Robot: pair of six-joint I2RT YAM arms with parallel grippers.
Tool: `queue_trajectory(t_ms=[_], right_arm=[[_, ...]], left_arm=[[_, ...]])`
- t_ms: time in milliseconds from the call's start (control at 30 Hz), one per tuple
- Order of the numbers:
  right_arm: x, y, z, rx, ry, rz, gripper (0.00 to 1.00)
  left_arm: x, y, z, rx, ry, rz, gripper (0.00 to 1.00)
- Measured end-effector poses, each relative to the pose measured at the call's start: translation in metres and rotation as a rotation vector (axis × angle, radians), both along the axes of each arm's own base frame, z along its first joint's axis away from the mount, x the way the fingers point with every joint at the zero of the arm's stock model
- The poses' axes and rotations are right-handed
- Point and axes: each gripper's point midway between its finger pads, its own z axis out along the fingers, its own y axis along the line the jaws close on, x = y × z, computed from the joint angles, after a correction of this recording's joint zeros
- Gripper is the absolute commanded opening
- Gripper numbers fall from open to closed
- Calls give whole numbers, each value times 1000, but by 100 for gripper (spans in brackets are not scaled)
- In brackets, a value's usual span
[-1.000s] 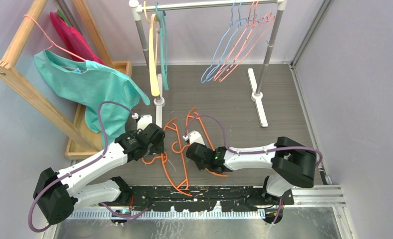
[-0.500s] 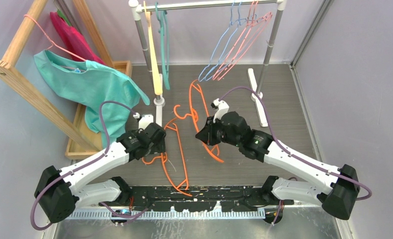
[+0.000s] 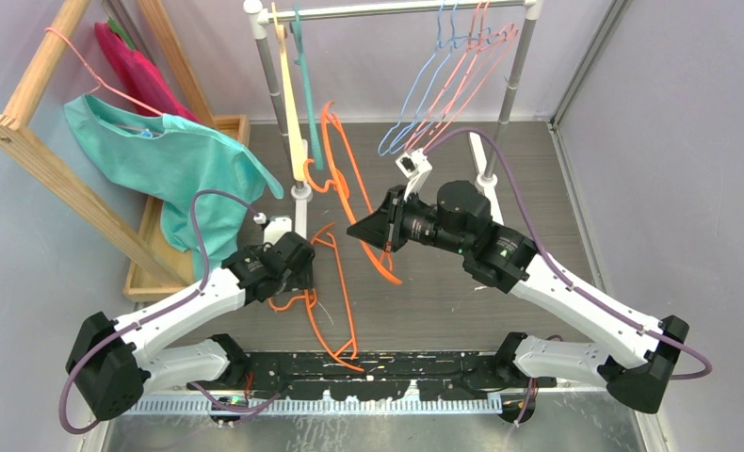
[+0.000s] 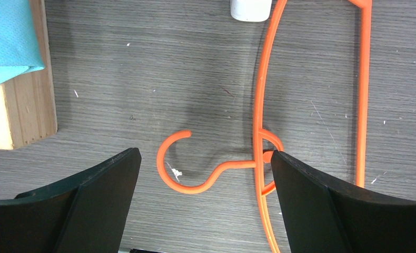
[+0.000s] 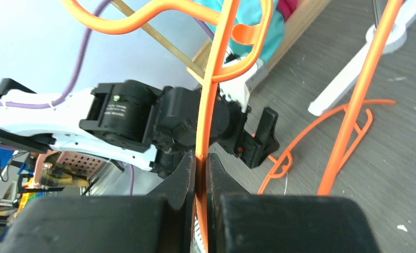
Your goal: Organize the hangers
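My right gripper needs to move up and outward to put the orange hanger's hook over the bar beside the teal hanger and let go, because that part of the bar is bare.
My right gripper is shut on an orange plastic hanger and holds it in the air, its hook still well short of the rail, by the lower ends of the yellow and teal hangers; the jaws pinch its arm in the right wrist view. A second orange hanger lies on the floor. My left gripper is open low over its hook, one finger on each side. On the rail hang a yellow hanger, a teal one, and light-blue and pink wire ones.
A wooden rack at the left carries a pink wire hanger with a teal shirt and a red garment. The rail's white feet and left base stand on the grey floor.
My right gripper has lifted the orange hanger off the floor and carried it up and to the left towards the rail. The left arm has stayed still.
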Motion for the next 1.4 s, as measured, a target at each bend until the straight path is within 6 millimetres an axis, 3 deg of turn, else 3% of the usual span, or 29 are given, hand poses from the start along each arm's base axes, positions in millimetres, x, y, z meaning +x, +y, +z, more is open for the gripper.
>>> queue_trajectory(t_ms=[100,233,400,733,933,1400], right_arm=[[1,1,17,37,-30,-1,1],[4,4,19,50,-38,-3,1],[23,6,22,63,-53,-52,1],[107,1,79,220,-144,-240,1],[147,14,89,301,-122,-249,1],[176,40,128,445,-152,-193,1]], left_arm=[[0,0,1,-3,-4,0,98],[0,0,4,-11,-13,-1,98],[0,0,4,-12,-14,-1,98],[0,0,8,-20,-26,-4,98],[0,1,8,-17,-26,-4,98],[1,4,8,1,-28,-11,98]])
